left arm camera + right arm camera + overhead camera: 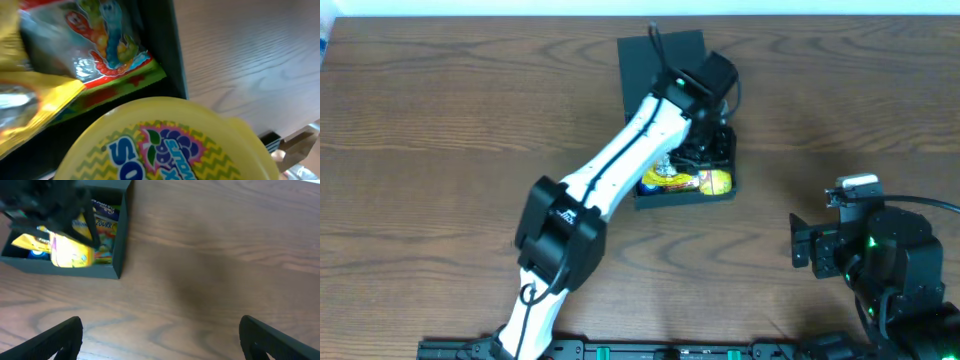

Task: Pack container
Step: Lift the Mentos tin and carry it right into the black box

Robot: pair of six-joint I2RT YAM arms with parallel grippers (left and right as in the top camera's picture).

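My left gripper moves the tub [165, 145] outward and down next and releases it at the gummy-worm packet's near end [131, 70], since the tub overhangs the container's side.
The container [685, 198] is a dark teal box with its flap lid [660, 60] open at the back of the table. My left gripper [706, 150] reaches down into it, shut on a yellow round candy tub [165, 145] that fills the lower part of the left wrist view and hides the fingers. The tub [72, 256] hangs over the box's right front corner. Under it lie a gummy-worm packet [107, 47] and a yellow foil packet [30, 100]. My right gripper [160, 335] stands open over bare wood, well to the right of the container [120, 240].
Wood-grain table [440, 130] extends all around the box. The left arm [610, 165] crosses diagonally from the front edge to the box. The right arm's base [890, 260] sits at the front right.
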